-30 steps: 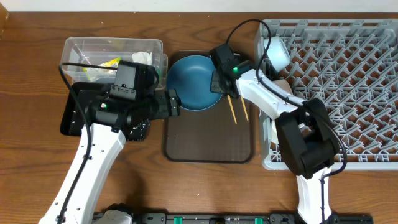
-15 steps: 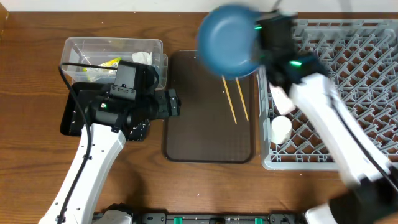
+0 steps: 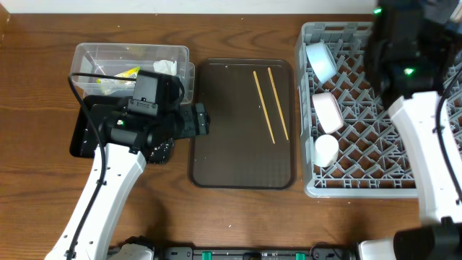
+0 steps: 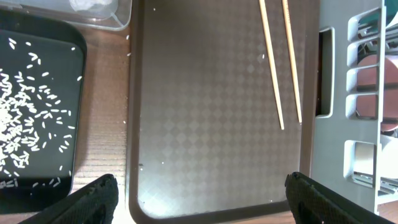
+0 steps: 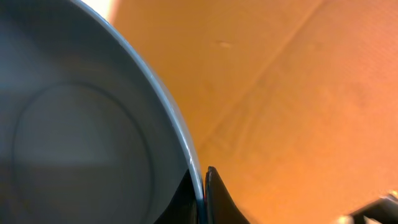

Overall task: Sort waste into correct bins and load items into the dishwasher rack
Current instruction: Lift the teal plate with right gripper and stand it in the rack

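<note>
The rack is below my right gripper, so next I should lower that gripper, set the dark blue dish [image 5: 81, 124] into the back of the rack and release the dish's rim.
My right gripper [image 5: 203, 193] is shut on the rim of the dark blue dish [image 5: 81, 124], which fills the left of the right wrist view. In the overhead view the right wrist [image 3: 404, 50] is high over the back of the grey dishwasher rack [image 3: 361, 170], and the dish is hidden there. The light blue bowl [image 3: 320, 61], pink bowl [image 3: 328, 112] and white cup [image 3: 325, 149] sit in the rack's left column. Two chopsticks [image 3: 271, 105] lie on the brown serving tray [image 3: 231, 144]. My left gripper [image 4: 202, 199] is open and empty above that tray's front left.
The clear tub [image 3: 130, 58] holds the yellow wrapper [image 3: 126, 73] and white tissue [image 3: 164, 66]. The black tray [image 4: 37, 168] holds scattered rice [image 4: 25, 118], under my left arm. The rack's wall [image 4: 354, 124] borders the serving tray on the right.
My right arm lifted the blue dish off the serving tray and swung it right and up over the rack's back. The chopsticks now lie uncovered. The left arm has not moved.
</note>
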{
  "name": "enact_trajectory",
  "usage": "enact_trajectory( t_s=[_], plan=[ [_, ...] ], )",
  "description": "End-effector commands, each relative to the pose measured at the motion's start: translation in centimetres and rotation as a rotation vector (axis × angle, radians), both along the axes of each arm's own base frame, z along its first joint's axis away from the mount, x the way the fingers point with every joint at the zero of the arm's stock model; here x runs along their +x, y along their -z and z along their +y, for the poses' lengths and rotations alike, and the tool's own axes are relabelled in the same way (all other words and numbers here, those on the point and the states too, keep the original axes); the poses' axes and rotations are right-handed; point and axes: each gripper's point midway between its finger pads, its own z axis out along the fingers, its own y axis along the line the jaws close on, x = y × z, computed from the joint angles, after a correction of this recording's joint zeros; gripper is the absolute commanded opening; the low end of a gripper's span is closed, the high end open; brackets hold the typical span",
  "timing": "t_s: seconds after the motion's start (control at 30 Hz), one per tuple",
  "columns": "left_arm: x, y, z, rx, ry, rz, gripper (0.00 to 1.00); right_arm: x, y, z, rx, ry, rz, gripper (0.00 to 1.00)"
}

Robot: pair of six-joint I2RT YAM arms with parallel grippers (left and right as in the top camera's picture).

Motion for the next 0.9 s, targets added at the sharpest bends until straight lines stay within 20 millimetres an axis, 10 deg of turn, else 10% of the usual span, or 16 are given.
enact_trajectory(
  t_s=[0.0,0.43,0.87],
  plan=[
    [0.4,-0.9,0.1,0.005,0.001,-0.027,0.88,-0.4,0.2,-2.8,-0.065,0.081,0.17,0.01],
    [0.4,-0.9,0.1,0.004,0.001,-0.027,0.88,7.2,6.1,-7.8,-0.203,0.022,0.662,0.01],
    [0.4,-0.9,0.1,0.004,0.001,-0.026,0.88,12.2,11.8,-6.2,-0.274,-0.208,0.904,0.01]
  ],
)
